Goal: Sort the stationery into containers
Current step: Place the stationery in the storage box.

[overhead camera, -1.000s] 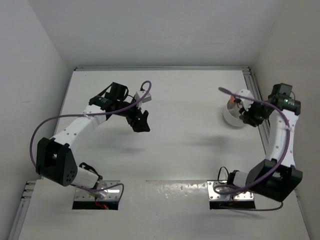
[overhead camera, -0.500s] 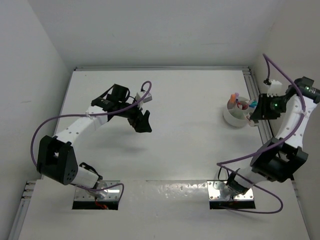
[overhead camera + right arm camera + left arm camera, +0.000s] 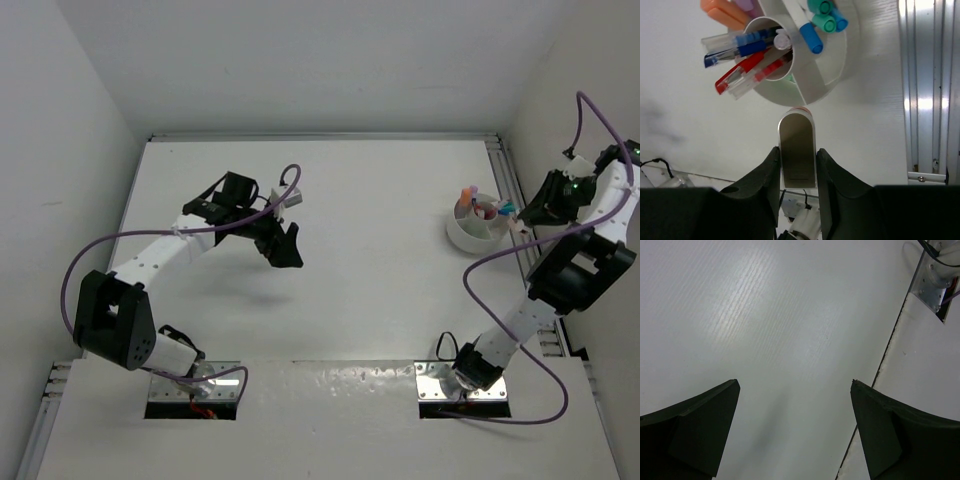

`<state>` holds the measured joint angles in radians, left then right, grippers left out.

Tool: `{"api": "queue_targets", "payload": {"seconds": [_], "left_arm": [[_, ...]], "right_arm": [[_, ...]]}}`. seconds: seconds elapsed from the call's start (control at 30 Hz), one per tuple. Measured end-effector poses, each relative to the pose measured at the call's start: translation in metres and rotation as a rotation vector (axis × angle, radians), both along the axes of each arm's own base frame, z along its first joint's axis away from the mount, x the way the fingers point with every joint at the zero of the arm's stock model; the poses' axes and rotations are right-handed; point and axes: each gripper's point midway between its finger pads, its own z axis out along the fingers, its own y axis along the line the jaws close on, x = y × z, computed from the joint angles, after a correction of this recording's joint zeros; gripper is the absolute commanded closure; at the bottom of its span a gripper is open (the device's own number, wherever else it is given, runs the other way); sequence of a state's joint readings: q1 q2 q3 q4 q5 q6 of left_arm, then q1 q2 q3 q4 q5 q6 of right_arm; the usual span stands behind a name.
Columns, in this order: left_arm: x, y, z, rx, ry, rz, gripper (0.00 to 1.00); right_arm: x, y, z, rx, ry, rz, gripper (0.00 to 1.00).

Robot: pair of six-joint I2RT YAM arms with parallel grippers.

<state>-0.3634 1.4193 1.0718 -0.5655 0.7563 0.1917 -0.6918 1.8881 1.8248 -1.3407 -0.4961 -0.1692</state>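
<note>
Space shows beside the blue cap, over the tub's rail-side section [image 3: 498, 226] [image 3: 828, 63]. My right gripper should go lower and shift there next, to the left in the top view.
The round white tub [image 3: 478, 228] stands at the table's right, next to the rail. In the right wrist view the tub [image 3: 832, 55] has an inner cup holding red and blue pens [image 3: 742, 55], with orange highlighters [image 3: 722, 11] and teal and blue capped ones [image 3: 822, 20] in its outer sections. My right gripper [image 3: 797, 150] is shut on a grey block [image 3: 797, 135] with a rounded end, held just outside the tub's right wall. In the top view my right gripper [image 3: 535, 212] is right of the tub. My left gripper [image 3: 283, 245] is open and empty above bare table [image 3: 795, 385].
A ribbed metal rail [image 3: 930, 90] runs along the table's right edge, close beside the tub. The side wall is right behind my right arm. A seam and a mounting plate [image 3: 935, 280] show at the table's near edge.
My right arm has swung from over the tub out to the right, toward the wall, uncovering the tub. My left arm has hardly moved.
</note>
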Motion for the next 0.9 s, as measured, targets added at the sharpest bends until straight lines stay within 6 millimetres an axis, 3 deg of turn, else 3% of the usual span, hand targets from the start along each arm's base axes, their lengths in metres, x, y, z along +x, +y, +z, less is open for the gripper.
{"api": "queue_targets", "payload": {"seconds": [0.2, 0.4, 0.9], "left_arm": [[0.001, 0.0, 0.001, -0.012, 0.004, 0.001, 0.0], [0.002, 0.0, -0.001, -0.019, 0.016, 0.0, 0.0], [0.002, -0.001, -0.003, -0.022, 0.025, -0.001, 0.0]], "right_arm": [[0.005, -0.017, -0.012, -0.031, 0.064, -0.051, 1.0], [0.005, -0.02, -0.017, -0.083, 0.123, -0.069, 1.0], [0.019, 0.007, -0.039, -0.118, 0.243, -0.053, 1.0]]}}
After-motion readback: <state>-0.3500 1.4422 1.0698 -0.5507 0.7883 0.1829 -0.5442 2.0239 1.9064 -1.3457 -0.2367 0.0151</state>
